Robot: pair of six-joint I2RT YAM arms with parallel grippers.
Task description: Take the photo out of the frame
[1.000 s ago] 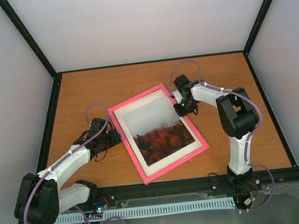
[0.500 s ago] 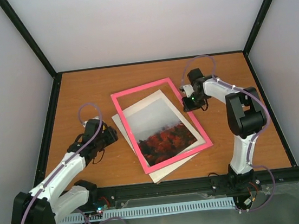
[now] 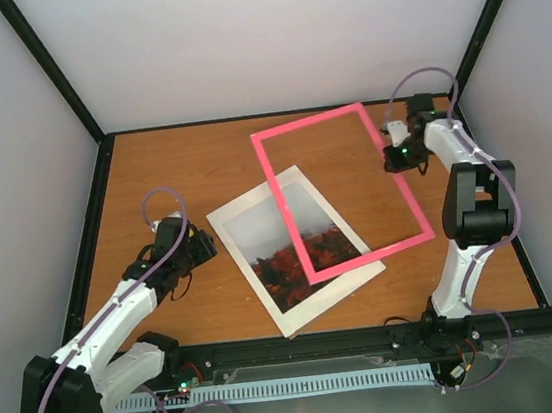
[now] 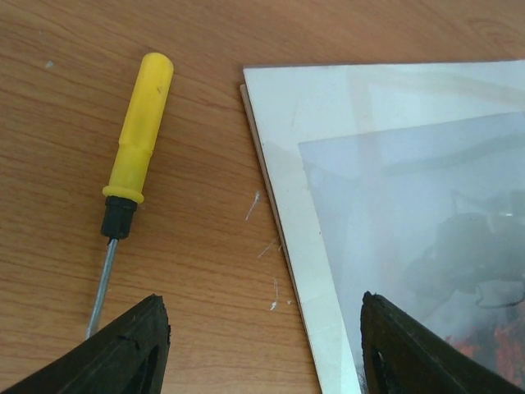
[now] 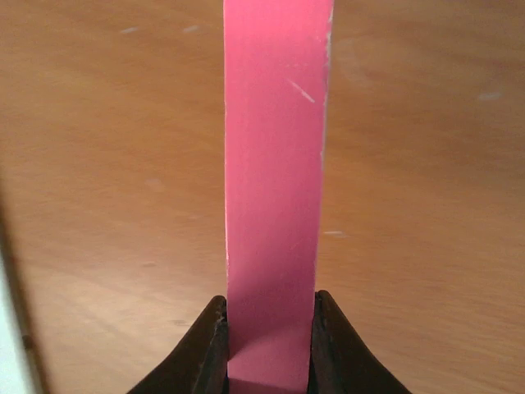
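Observation:
I will next move my right gripper to the right in the top view and down, and release the frame [image 3: 282, 209] on the bare wood, because it still overhangs the photo.
The pink frame [image 3: 282, 209] is off the stack, tilted in the air over the table's right half. My right gripper [image 3: 394, 160] is shut on its right rail, which shows between the jaws in the right wrist view [image 5: 275, 164]. The photo [image 3: 276, 247], grey above and red trees below, lies flat on the table with a white mat [image 3: 246, 205] showing all around it. In the left wrist view the photo [image 4: 426, 213] looks glossy with reflections. My left gripper [image 3: 201, 248] is open and empty, its jaws [image 4: 262, 328] straddling the mat's left edge [image 4: 287, 131] from above.
A yellow-handled screwdriver [image 4: 139, 123] lies on the wood just left of the stack. A thin brown board edge [image 4: 261, 164] shows under the mat. Black enclosure posts and white walls ring the table [image 3: 171, 169].
My right gripper has lifted the pink frame off the stack and carried it right and back. The photo and mat stayed on the table. My left gripper drew back left, off the frame.

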